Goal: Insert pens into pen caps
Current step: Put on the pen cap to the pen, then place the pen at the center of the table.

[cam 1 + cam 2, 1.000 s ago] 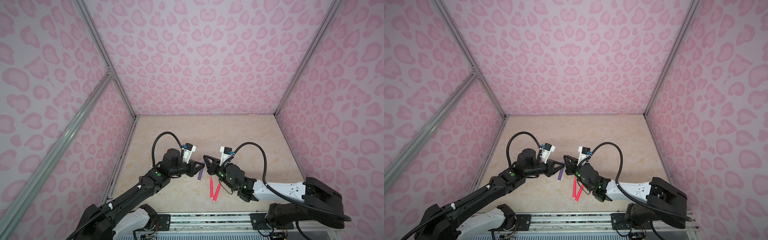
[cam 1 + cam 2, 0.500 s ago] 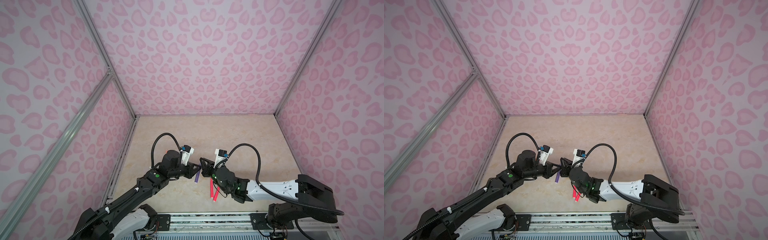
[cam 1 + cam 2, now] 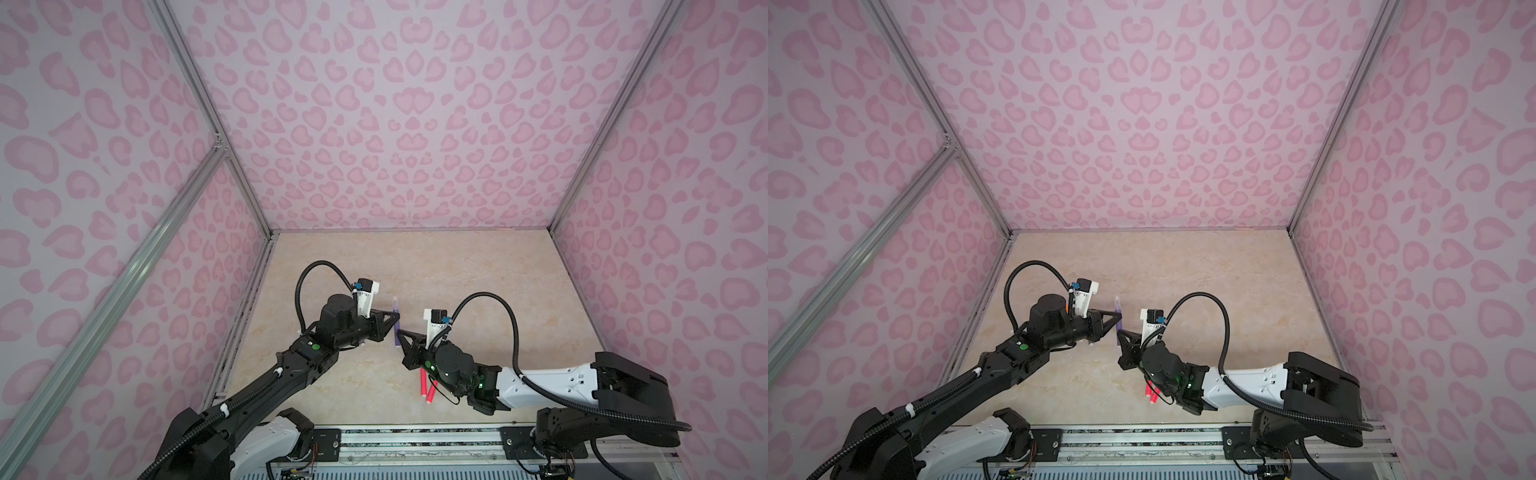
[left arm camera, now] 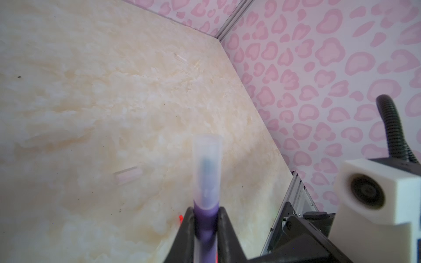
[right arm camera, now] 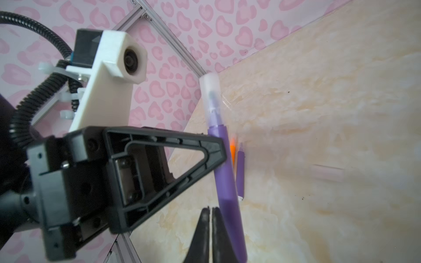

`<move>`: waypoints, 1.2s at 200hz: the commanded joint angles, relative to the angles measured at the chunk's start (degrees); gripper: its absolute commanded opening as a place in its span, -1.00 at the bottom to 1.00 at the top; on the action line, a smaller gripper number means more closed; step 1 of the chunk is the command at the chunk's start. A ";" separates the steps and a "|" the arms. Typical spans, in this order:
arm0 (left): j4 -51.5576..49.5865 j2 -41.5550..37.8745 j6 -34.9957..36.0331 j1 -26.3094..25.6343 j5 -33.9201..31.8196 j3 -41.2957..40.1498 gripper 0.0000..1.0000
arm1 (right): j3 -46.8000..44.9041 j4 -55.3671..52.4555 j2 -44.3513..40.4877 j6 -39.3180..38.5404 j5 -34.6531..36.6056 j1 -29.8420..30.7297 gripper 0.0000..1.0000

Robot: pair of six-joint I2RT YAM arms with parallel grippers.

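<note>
The left gripper tips down and lowers next to release the purple pen on the table (image 3: 370,344) beside the other purple pen. That spot lies below the gripper's fingers.
My left gripper (image 3: 396,322) (image 4: 206,211) is shut on a purple pen (image 3: 395,308) (image 4: 205,230) (image 5: 224,173). A clear pen cap (image 4: 207,164) (image 5: 210,98) sits over that pen's tip. My right gripper (image 3: 399,333) (image 5: 211,209) is shut with nothing between its jaws. It stands close beside the lower end of the held pen. Two pink-red pens (image 3: 424,380) (image 3: 1152,395) lie on the beige floor under the right wrist. Another purple pen (image 5: 240,173) and an orange pen (image 5: 232,150) lie behind the held one. Loose clear pen caps (image 4: 127,178) (image 5: 327,173) rest on the floor.
Pink patterned walls with aluminium posts (image 3: 245,195) close in the beige marbled floor (image 3: 457,270) on three sides. A metal rail (image 3: 415,440) runs along the front edge. One more faint clear cap (image 4: 181,58) lies toward the far corner.
The purple pen in my left gripper has swung from a slant to nearly straight, pointing away from the front. My right gripper has closed in beside the pen's lower end.
</note>
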 commanded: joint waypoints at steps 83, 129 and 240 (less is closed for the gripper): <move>-14.15 9.62 -1.77 0.72 -22.03 6.69 -0.93 | -0.25 -19.73 -13.68 -0.88 13.84 -2.73 0.04; -26.21 21.72 -3.18 1.44 -30.29 14.89 -0.93 | -2.05 -24.19 -16.94 0.70 15.53 -5.25 0.17; -38.58 39.62 -5.04 3.22 -33.11 26.57 -0.94 | -2.59 -24.08 -16.63 0.73 14.12 -6.10 0.22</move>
